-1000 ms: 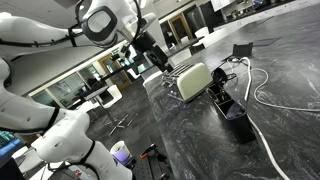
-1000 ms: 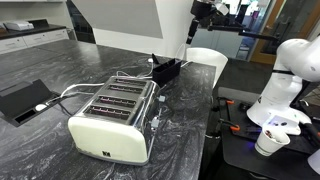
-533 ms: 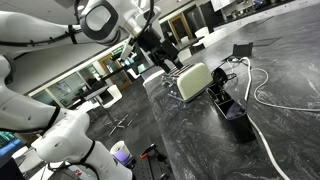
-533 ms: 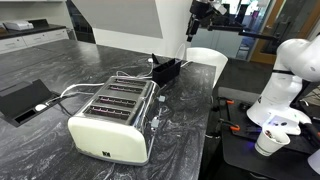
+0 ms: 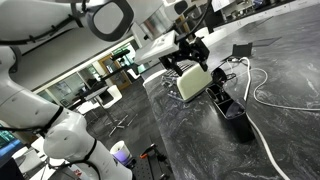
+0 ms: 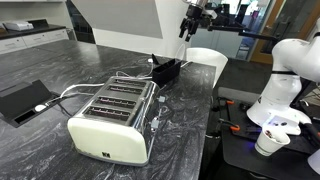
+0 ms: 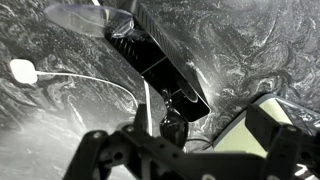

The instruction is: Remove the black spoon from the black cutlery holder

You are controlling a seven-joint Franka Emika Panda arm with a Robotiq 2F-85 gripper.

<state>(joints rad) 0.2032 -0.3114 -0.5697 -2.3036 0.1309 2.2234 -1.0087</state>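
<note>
I will move my gripper down and outward over the black cutlery holder next, with its fingers open around the black spoon's raised end [image 5: 219,76] [image 7: 174,127], which is still well below them.
The black cutlery holder [image 7: 160,65] is a long black box with compartments beside the cream toaster [image 5: 193,82]; it shows in both exterior views [image 5: 228,110] [image 6: 165,70]. The black spoon [image 7: 172,128] stands in the holder, its oval end pointing up at the wrist camera; it can be seen in both exterior views. My gripper [image 7: 185,140] is open and hangs well above the holder [image 5: 195,45] [image 6: 188,22]. The spoon's end lies between the spread fingers in the wrist view, not touching them.
The toaster [image 6: 112,118] fills the table's middle. A white cable [image 7: 90,80] with a plug [image 7: 22,70] runs past the holder. A black pop-up power socket box lies at the far side. The table edge is close to the holder [image 6: 205,110].
The gripper has moved sideways towards the holder, well away from the toaster, and dropped slightly. The holder and spoon have not moved.
</note>
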